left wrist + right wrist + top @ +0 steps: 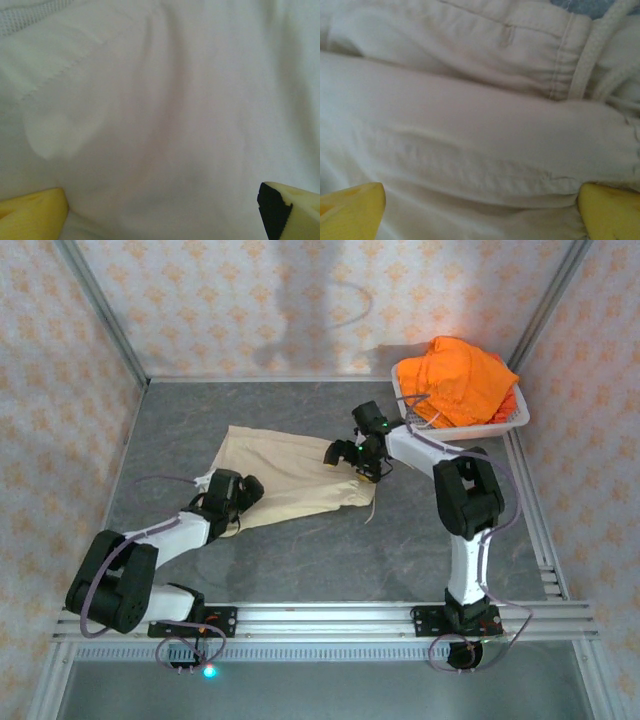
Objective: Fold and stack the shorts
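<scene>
The gathered waistband edge is past the finger nearer the drawstring (592,47). My right gripper should lift next, move over that edge, then go down to close.
The pale beige shorts (290,475) lie spread on the grey table, folded roughly in half, with the waistband end to the right. My left gripper (238,496) hovers low over their left edge. In the left wrist view its yellow fingers (30,212) stand wide apart and open (162,212) over smooth beige cloth (165,110). My right gripper (350,460) is down at the waistband end. It is open too (480,212), its yellow fingers (350,210) straddling a fold of the shorts (470,125) near the drawstring (592,47). Orange shorts (460,380) are heaped in the basket.
The white mesh basket (515,422) holding the orange heap stands at the back right corner, against the enclosure's patterned wall. A loose drawstring end (372,508) trails off the beige shorts onto the table. Bare grey tabletop (330,550) lies in front of the shorts.
</scene>
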Controlling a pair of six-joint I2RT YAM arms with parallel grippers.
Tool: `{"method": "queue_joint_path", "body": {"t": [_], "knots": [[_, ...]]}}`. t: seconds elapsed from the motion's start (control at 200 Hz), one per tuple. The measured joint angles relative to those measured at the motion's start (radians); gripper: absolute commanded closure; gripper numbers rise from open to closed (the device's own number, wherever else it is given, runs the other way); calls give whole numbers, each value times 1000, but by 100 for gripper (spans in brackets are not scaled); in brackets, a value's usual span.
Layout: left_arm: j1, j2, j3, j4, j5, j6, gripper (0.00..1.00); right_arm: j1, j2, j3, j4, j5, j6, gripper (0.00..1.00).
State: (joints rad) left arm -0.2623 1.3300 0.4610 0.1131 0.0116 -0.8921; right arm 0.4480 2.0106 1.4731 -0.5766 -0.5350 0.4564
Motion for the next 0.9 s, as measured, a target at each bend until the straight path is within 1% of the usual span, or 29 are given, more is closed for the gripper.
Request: {"method": "queue_joint_path", "body": {"t": [0.18, 0.28, 0.345, 0.44, 0.56, 0.666, 0.761, 0.896], "knots": [[0, -44, -62, 68, -14, -29, 0, 0, 77, 119, -21, 0, -63, 0], [0, -103, -92, 47, -14, -43, 0, 1, 80, 134, -31, 1, -95, 1], [0, -153, -97, -2, -13, -44, 0, 2, 70, 134, -42, 13, -115, 1], [0, -234, -97, -66, -14, -42, 0, 3, -4, 91, -52, 79, -140, 1], [0, -332, -89, -125, -18, -23, 0, -1, -204, -18, -66, 178, -156, 1], [0, -394, -76, -150, -19, -3, 0, -26, -330, -62, -79, 207, -164, 1], [0, -424, -69, -162, -19, 11, 0, -58, -341, -77, -79, 216, -167, 1], [0, -434, -69, -178, -19, 27, 0, -72, -248, -83, -80, 197, -163, 9]]}}
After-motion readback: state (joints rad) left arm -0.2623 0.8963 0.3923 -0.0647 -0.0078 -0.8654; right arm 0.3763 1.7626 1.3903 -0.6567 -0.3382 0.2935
